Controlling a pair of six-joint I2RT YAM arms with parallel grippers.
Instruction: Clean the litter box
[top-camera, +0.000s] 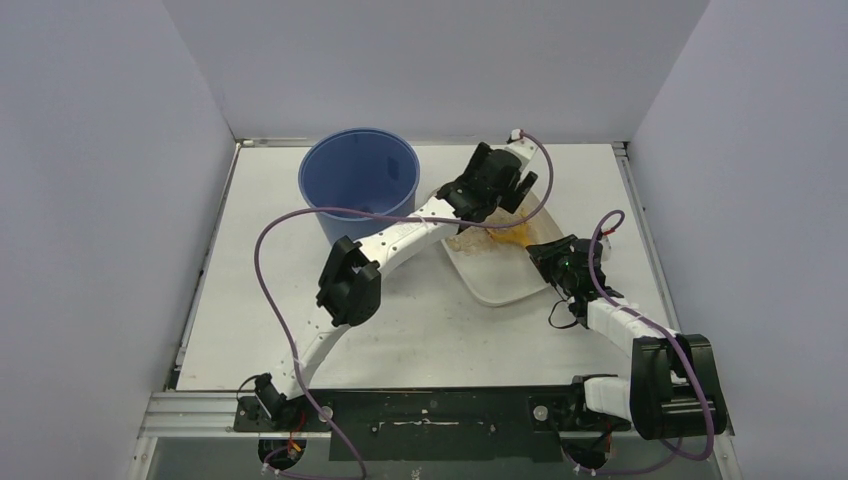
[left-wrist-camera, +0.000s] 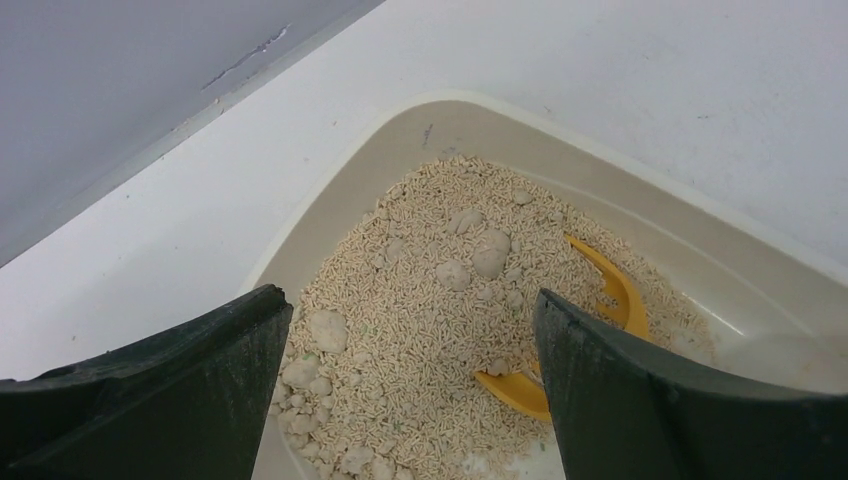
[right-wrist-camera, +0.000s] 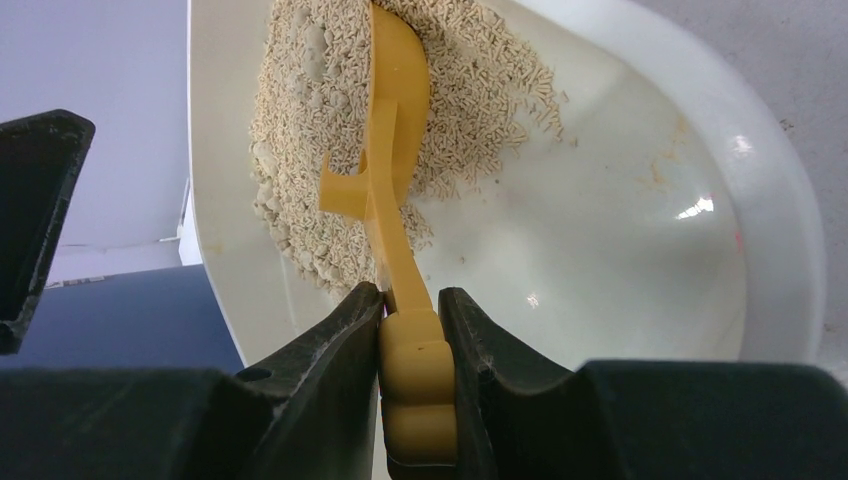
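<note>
My left gripper's opening is over the heap of granules, so it should go left in the top view and down onto the litter box's rim by the bucket.
The litter box (top-camera: 500, 285) is a shallow white tray right of the table's centre. Its tan granules (left-wrist-camera: 420, 300), with several pale clumps, are heaped at the far end. My right gripper (top-camera: 550, 252) is at the tray's right side, shut on the handle of a yellow scoop (right-wrist-camera: 415, 365). The scoop's head (left-wrist-camera: 612, 288) is sunk in the heap. My left gripper (left-wrist-camera: 410, 335) hangs open over the heap, one finger (left-wrist-camera: 190, 385) above the tray's rim (left-wrist-camera: 460, 105) and the other beside the scoop. It holds nothing.
A tall blue bucket (top-camera: 358, 180) stands at the back, just left of the litter box. The left arm (top-camera: 350, 280) stretches across the table's middle towards the tray. Grey walls close in the back and both sides.
</note>
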